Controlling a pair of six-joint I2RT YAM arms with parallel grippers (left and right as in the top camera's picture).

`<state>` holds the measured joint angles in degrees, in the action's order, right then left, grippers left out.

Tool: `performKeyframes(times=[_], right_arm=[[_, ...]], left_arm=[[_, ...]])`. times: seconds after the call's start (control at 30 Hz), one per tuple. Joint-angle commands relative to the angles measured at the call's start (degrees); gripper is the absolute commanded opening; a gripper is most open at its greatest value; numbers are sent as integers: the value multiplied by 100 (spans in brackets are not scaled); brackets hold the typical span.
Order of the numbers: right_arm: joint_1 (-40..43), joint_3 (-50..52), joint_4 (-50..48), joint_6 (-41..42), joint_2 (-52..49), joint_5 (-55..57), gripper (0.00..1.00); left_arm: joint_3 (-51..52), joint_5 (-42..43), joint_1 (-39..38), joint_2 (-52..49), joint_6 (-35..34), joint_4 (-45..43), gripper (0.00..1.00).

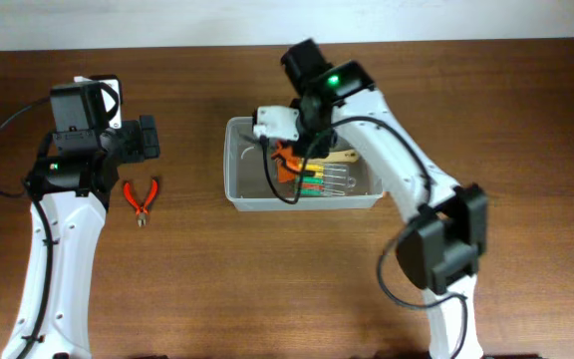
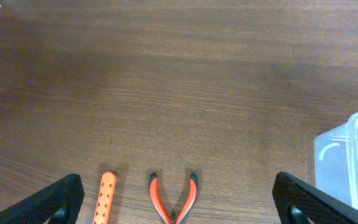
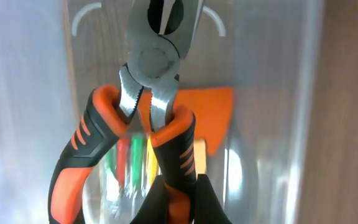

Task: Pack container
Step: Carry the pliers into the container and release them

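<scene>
My right gripper holds the pliers [image 3: 157,93] above the bin's bare bottom, which is to its left in the overhead view, and will next go down toward it and let them go there.
The container [image 1: 235,189] is a clear plastic bin at the table's middle; its corner also shows in the left wrist view [image 2: 353,162]. It holds several colourful tools [image 1: 332,178]. My right gripper [image 3: 178,202] is shut on one handle of large orange-and-black pliers [image 3: 157,93], held over the bin's inside, jaws pointing away; the gripper also shows in the overhead view [image 1: 292,150]. My left gripper [image 1: 147,138] is open and empty above the table. Small red cutters [image 1: 143,199] lie below it, also in the left wrist view [image 2: 174,200], beside an orange perforated strip [image 2: 105,198].
The brown wooden table [image 1: 526,120] stretches to both sides of the bin. A cable hangs from the right arm over the bin's left part [image 1: 272,175].
</scene>
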<state>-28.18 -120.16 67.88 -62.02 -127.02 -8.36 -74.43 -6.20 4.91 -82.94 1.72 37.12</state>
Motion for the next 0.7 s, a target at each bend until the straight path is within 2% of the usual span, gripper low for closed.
performKeyframes(times=[0.0, 0.2, 0.23, 0.27, 0.3, 0.37, 0.47, 0.53, 0.57, 0.6, 0.67], right_arm=[[-216, -9, -138, -404, -308, -267, 4], [-522, -4, -151, -402, -756, -240, 4], [-555, -4, -155, -400, -791, -212, 13], [-568, -4, -157, -393, -802, -157, 30], [-575, -7, -168, -343, -802, -101, 36], [-584, -52, -177, -136, -774, 214, 44], [-577, -216, -166, 308, -737, 933, 49], [-564, -330, -70, 431, -627, 1368, 51], [-553, -374, 7, 431, -549, 1473, 47], [-542, -411, 59, 431, -487, 1513, 38], [-498, -514, 186, 431, -356, 1567, 33]], left_arm=[[-116, 42, 24, -15, 70, 2, 99], [-116, 42, 24, -15, 70, 2, 99], [-116, 42, 24, -15, 70, 2, 99], [-116, 44, 24, -15, 70, 2, 99], [-116, 42, 24, -15, 70, 2, 99], [-116, 44, 24, -15, 70, 2, 99], [-116, 42, 24, -15, 70, 2, 99], [-116, 44, 24, -15, 70, 2, 99], [-116, 44, 24, -15, 70, 2, 99], [-116, 42, 24, -15, 70, 2, 99], [-116, 42, 24, -15, 70, 2, 99]])
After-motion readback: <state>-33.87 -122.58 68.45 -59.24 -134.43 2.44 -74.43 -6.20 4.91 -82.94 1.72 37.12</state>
